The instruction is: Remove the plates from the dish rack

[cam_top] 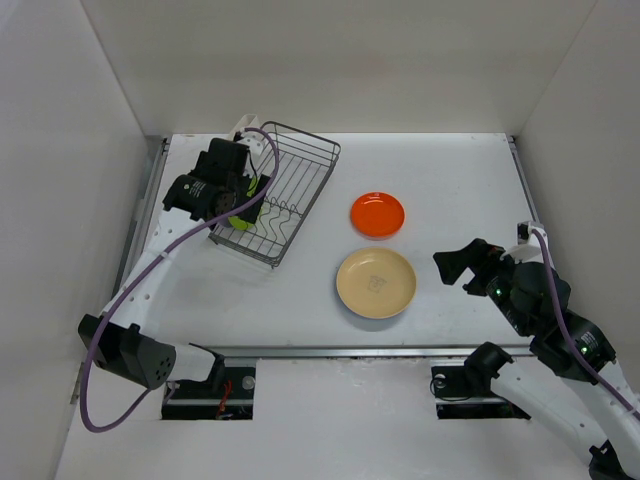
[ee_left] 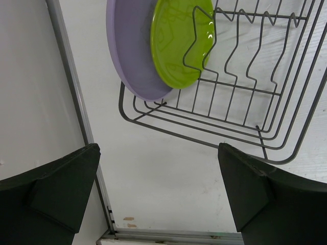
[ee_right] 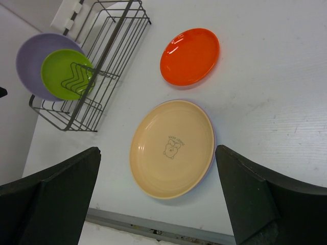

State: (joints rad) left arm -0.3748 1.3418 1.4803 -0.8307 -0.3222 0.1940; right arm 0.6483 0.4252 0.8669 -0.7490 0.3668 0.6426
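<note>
The left gripper moves its fingers outward and down astride the lime-green plate's rim [ee_left: 154, 53] next, since the plate stands on edge.
The dark wire dish rack [cam_top: 295, 185] stands at the back left. A lavender plate [ee_left: 130, 48] and a smaller lime-green plate [ee_left: 181, 41] stand on edge in its near end; both also show in the right wrist view, lavender [ee_right: 28, 58] and lime-green [ee_right: 59, 76]. An orange plate [cam_top: 377, 214] and a cream-yellow plate [cam_top: 376, 283] lie flat on the table. A bluish rim [ee_right: 212, 148] shows under the cream plate. My left gripper [cam_top: 238, 200] hovers over the rack's near end, open and empty [ee_left: 158, 189]. My right gripper [cam_top: 462, 265] is open and empty, right of the cream plate [ee_right: 171, 148].
A white caddy [ee_right: 66, 15] hangs on the rack's far corner. White walls enclose the table on the left, back and right. A metal rail [ee_left: 76, 102] runs along the table's left edge close to the rack.
</note>
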